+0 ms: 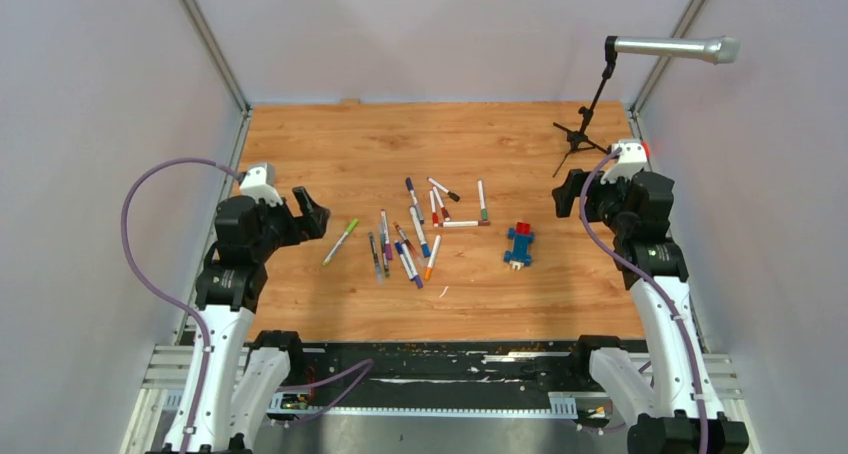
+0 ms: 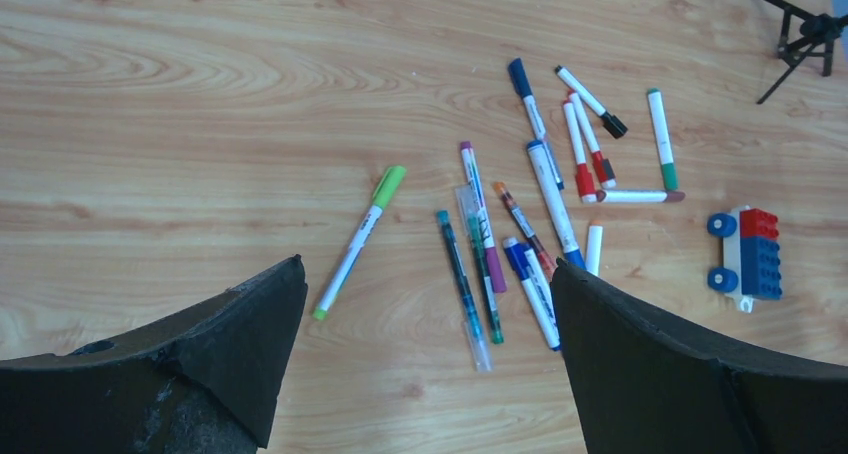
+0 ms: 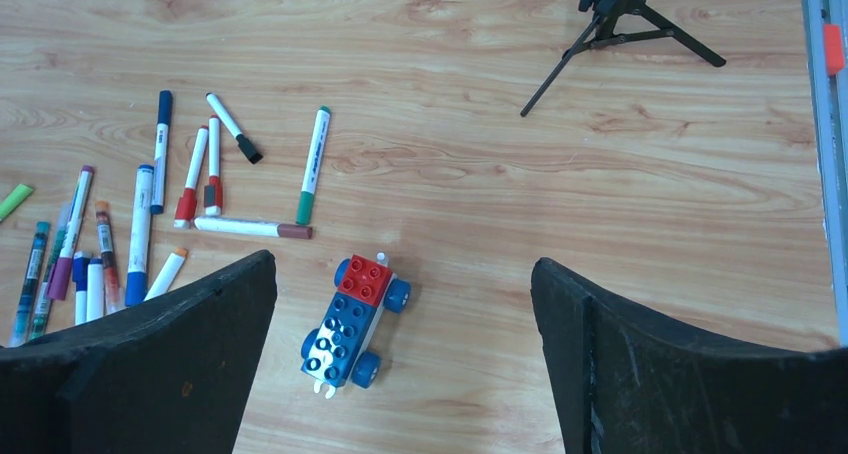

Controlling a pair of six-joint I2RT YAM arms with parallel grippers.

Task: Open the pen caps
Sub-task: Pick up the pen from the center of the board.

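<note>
Next, my left gripper comes down and across to its right in the top view onto the middle of the pen's dark blue body (image 1: 374, 251) (image 2: 460, 276), off the clear cap.
Several capped pens (image 1: 420, 224) lie in a loose cluster on the wooden table (image 1: 300, 144). The pen caps are still on the barrels: light green (image 2: 388, 185), purple (image 2: 495, 271), blue (image 2: 518, 77), black (image 2: 614, 126), red (image 2: 584, 181), green (image 2: 668, 177) and brown (image 2: 673, 197). The green (image 3: 305, 211), black (image 3: 248, 153) and brown (image 3: 294, 232) caps also show in the right wrist view. My left gripper (image 1: 312, 214) (image 2: 425, 269) is open and empty, above the table left of the pens. My right gripper (image 1: 567, 192) (image 3: 402, 264) is open and empty, right of the pens.
A blue-and-red block car (image 1: 519, 244) (image 3: 355, 319) stands right of the pens, below the right gripper. A black tripod stand (image 1: 585, 124) (image 3: 620, 14) with a silver microphone (image 1: 672, 48) is at the back right. White walls close in the table's sides.
</note>
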